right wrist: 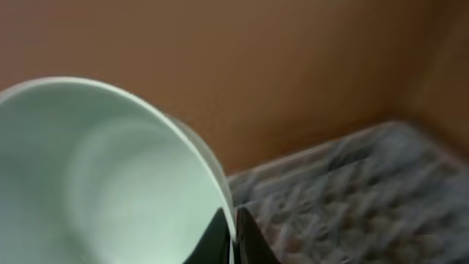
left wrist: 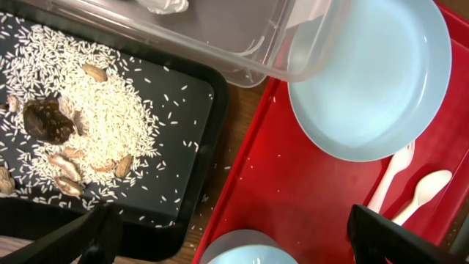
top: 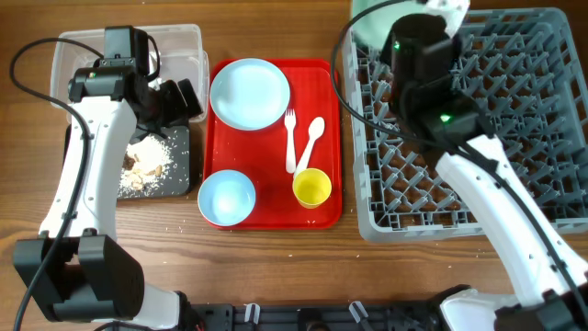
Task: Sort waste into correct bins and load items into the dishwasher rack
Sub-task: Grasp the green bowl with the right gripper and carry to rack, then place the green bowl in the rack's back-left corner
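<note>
My right gripper will turn and then lower the bowl among the rack's empty wires to let it go, because the rack's far corner [top: 371, 68] by the red tray [top: 276, 198] is below the gripper.
My right gripper [right wrist: 234, 227] is shut on the rim of the pale green bowl [right wrist: 102, 176], held above the far left corner of the grey dishwasher rack [top: 514, 138]; the bowl [top: 372, 23] shows at the top of the overhead view. My left gripper [top: 179, 99] is open and empty over the black tray [top: 179, 170], which holds rice and brown lumps [left wrist: 80, 132]. The clear tub [top: 64, 55] sits behind it. The red tray [top: 276, 198] holds the blue plate [top: 249, 93], blue bowl [top: 226, 197], yellow cup [top: 311, 188], white fork [top: 290, 138] and spoon [top: 313, 136].
A few rice grains lie on the wooden table [top: 165, 225] in front of the black tray. A crumpled white wrapper [left wrist: 165, 6] lies in the clear tub. The rack fills the right side of the table.
</note>
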Available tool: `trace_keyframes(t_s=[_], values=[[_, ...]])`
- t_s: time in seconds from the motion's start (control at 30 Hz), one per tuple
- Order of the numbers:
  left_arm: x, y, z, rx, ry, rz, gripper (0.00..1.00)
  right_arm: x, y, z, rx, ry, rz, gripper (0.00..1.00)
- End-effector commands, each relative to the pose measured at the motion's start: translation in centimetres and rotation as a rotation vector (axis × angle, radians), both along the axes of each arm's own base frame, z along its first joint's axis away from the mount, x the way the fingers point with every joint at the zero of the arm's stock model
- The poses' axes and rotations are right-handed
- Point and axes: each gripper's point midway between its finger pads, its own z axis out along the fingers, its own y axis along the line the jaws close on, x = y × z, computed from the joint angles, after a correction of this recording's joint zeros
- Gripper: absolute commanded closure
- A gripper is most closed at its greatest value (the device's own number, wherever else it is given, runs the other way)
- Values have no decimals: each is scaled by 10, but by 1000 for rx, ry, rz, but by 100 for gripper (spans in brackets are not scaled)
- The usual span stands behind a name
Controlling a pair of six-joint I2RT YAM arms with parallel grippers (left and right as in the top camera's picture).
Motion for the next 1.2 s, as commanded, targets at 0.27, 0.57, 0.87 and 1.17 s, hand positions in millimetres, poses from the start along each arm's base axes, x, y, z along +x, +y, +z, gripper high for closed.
trace_keyframes(t_s=[0.27,0.57,0.87,1.17], values=[[4,4,5,18,-18,4,0,81,-33,-130,-1161,533,-285,96],[5,4,5,18,-21,4,0,79,-14,-153,-1148,529,-270,96],[5,4,5,19,-23,4,0,71,23,-153,-1187,513,-213,56],[8,4,6,19,-33,4,0,76,67,-155,-1162,386,-81,24]])
